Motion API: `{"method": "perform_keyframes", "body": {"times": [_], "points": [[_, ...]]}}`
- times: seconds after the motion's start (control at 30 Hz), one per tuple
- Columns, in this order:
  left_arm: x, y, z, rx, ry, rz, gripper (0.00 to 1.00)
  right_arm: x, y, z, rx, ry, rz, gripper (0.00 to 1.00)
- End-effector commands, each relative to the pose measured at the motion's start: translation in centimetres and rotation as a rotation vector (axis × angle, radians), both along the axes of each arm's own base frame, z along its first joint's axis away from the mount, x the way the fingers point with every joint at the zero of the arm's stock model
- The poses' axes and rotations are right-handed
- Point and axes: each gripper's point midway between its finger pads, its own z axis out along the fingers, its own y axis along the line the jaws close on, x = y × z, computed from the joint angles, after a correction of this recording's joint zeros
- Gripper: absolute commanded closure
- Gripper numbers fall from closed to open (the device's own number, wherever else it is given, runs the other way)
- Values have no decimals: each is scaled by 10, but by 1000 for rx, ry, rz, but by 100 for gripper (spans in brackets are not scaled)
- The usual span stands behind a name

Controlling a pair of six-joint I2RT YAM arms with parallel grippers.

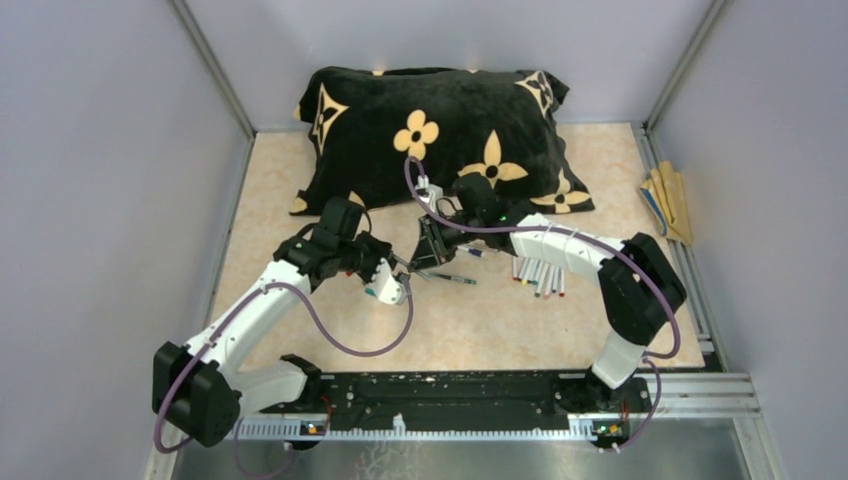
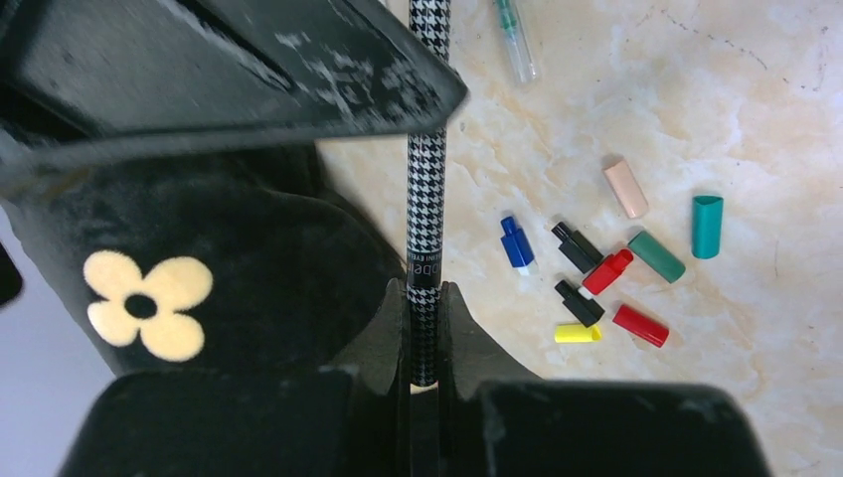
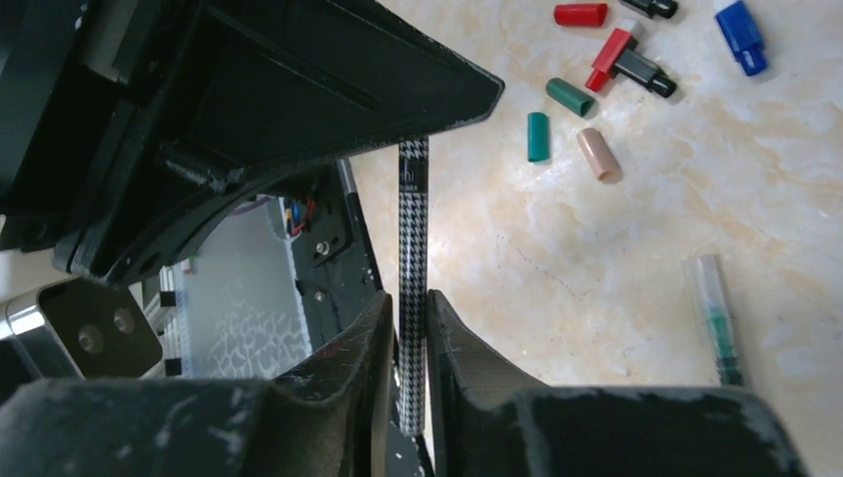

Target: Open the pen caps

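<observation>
My right gripper needs to move the houndstooth pen to the right in the top view next. It should go lower and release the pen at the white pens already in a row.
A slim black-and-white houndstooth pen (image 2: 427, 199) (image 3: 413, 229) hangs above the table between my two grippers. My left gripper (image 2: 425, 298) (image 1: 400, 268) is shut on one end of it. My right gripper (image 3: 410, 308) (image 1: 425, 255) has its jaws close about the other end, with a thin gap on one side. Several loose pen caps lie on the table beside us: blue (image 2: 516, 242), black (image 2: 577, 247), red (image 2: 640, 325), yellow (image 2: 577, 333), green (image 2: 656, 255), teal (image 2: 707, 226) and beige (image 2: 625, 189). They also show in the right wrist view, such as the teal cap (image 3: 537, 136).
A clear-barrelled pen with a green core (image 2: 516, 40) (image 3: 718, 323) lies loose on the marble-look table (image 1: 480, 320). A bunch of white pens (image 1: 540, 275) rests under my right forearm. A black flowered pillow (image 1: 440, 135) fills the back. A folded tan cloth lies along the right rail.
</observation>
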Motion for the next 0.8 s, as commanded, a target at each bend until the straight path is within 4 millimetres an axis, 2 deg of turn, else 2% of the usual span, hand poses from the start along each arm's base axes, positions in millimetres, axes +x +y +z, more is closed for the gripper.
{"method": "perform_keyframes", "body": {"times": [0.0,0.1,0.23,0.27,0.33,0.37,0.53,0.67,0.77], "points": [[-4,-9,16,-37,-21,-33,100,-11,31,17,67,-26,69,79],[-6,-8,16,-28,-24,-40,100,-11,38,19,87,-6,64,78],[-6,-6,16,-21,-26,-36,100,-8,42,23,110,-10,53,82],[-6,-6,16,-20,-24,-34,100,-8,42,22,108,-10,51,85],[-5,-4,13,-10,-24,-27,100,-7,39,21,97,-12,40,98],[-4,-3,12,-3,-28,-20,100,-8,36,19,92,-12,34,100],[12,16,-1,85,-70,70,100,-16,15,4,44,4,-3,100],[28,37,-15,165,-79,151,100,-30,-12,-18,-44,24,-34,100],[42,44,-14,145,-85,194,100,-42,-31,-32,-102,33,-51,100]]}}
